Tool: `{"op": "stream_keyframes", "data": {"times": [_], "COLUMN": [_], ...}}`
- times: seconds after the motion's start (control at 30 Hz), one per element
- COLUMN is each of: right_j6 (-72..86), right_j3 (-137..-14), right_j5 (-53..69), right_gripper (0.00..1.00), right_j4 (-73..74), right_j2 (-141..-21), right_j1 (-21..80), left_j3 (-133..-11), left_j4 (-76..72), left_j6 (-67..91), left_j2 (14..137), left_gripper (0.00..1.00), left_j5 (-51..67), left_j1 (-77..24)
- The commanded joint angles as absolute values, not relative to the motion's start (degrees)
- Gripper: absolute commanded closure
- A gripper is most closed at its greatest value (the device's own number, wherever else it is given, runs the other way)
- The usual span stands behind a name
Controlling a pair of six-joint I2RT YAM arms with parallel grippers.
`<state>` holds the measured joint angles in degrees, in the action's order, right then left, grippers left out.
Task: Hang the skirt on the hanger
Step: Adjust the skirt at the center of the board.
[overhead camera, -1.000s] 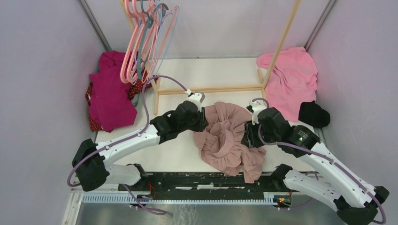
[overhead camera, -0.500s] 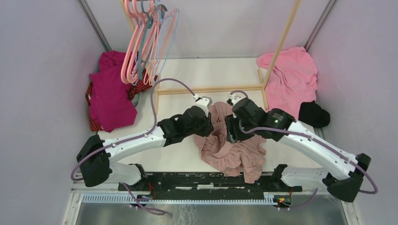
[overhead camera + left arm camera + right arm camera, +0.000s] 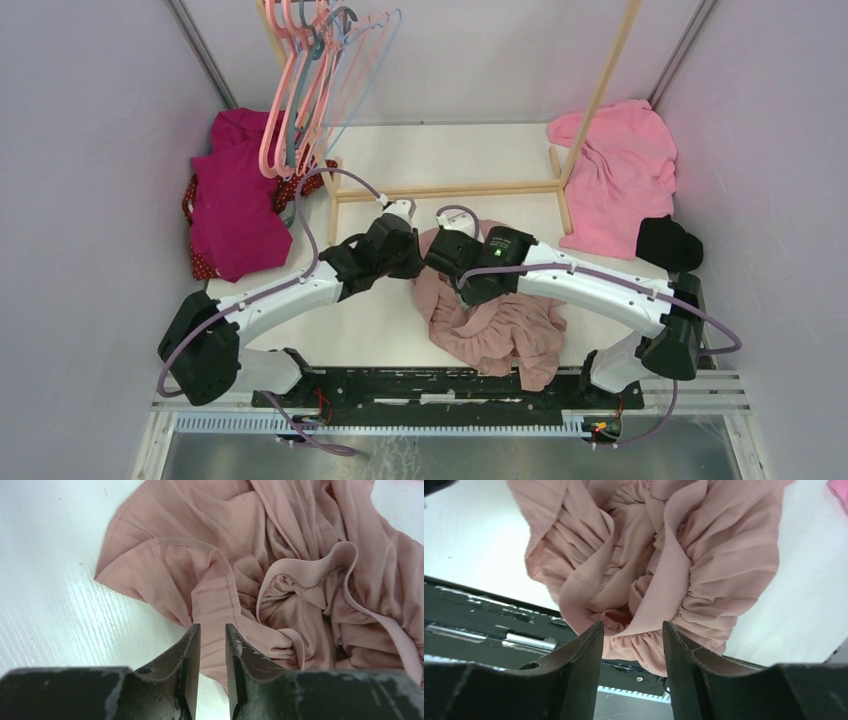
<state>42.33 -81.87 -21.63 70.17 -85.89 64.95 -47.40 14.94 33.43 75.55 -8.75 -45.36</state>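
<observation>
The skirt's waistband seam by the gathers is below my right gripper, to its right in the top view. I need to lower my right gripper and ease it sideways onto that seam.
The dusty-pink skirt (image 3: 497, 325) lies crumpled in the middle of the white table, its elastic waistband (image 3: 320, 570) curled open in the left wrist view. Several pink hangers (image 3: 298, 100) hang from the rack's top bar at the back left. My left gripper (image 3: 408, 258) hovers at the skirt's left edge; its jaws (image 3: 212, 626) stand narrowly open, a fold of skirt just past the tips and nothing pinched. My right gripper (image 3: 443, 250) reaches across the skirt beside the left one, open (image 3: 632, 626), with gathered skirt fabric (image 3: 659, 580) beyond its fingers.
A wooden rack (image 3: 450, 190) crosses the back of the table. Magenta garments (image 3: 235, 205) are heaped at the left wall. A pink cloth (image 3: 620, 170) and a black item (image 3: 668, 243) lie at the right. The black base rail (image 3: 430, 385) runs along the near edge.
My right arm has swung left across the skirt until its gripper sits next to the left one. The left gripper shifted slightly back and left. The hangers are swaying.
</observation>
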Motion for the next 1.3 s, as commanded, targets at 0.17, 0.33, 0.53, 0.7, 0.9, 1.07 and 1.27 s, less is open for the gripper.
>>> {"op": "stream_keyframes", "data": {"times": [0.17, 0.33, 0.53, 0.7, 0.9, 1.07, 1.27], "right_j6": [45.66, 45.55, 46.31, 47.53, 48.51, 47.91, 46.66], "right_j3": [-78.03, -76.14, -73.41, -70.71, -66.39, -64.33, -62.73], "right_j5": [-27.27, -26.37, -26.72, -27.15, -26.34, -25.57, -24.21], "right_gripper": [0.53, 0.64, 0.71, 0.88, 0.94, 0.94, 0.94], "right_j4": [72.47, 71.33, 71.83, 72.62, 71.49, 70.69, 69.56], "right_j2": [-86.73, -87.55, -85.14, -82.60, -77.05, -73.37, -71.14], "right_j1": [65.18, 65.18, 65.05, 64.80, 63.71, 62.37, 60.74], "left_j3": [-46.67, -46.74, -48.49, -52.73, -57.78, -59.76, -63.47], "left_j4": [13.46, 13.81, 10.73, 6.57, 4.65, 0.54, 2.06], "left_j6": [35.57, 35.51, 34.84, 32.46, 29.04, 26.34, 21.15], "left_j2": [71.14, 70.67, 73.65, 79.43, 88.04, 92.81, 98.02], "left_gripper": [0.69, 0.69, 0.69, 0.69, 0.69, 0.68, 0.67], "left_j5": [-6.34, -6.50, -2.98, 1.11, 5.18, 11.89, 13.58], "left_j1": [-44.86, -44.90, -44.91, -44.87, -44.90, -44.99, -44.91]}}
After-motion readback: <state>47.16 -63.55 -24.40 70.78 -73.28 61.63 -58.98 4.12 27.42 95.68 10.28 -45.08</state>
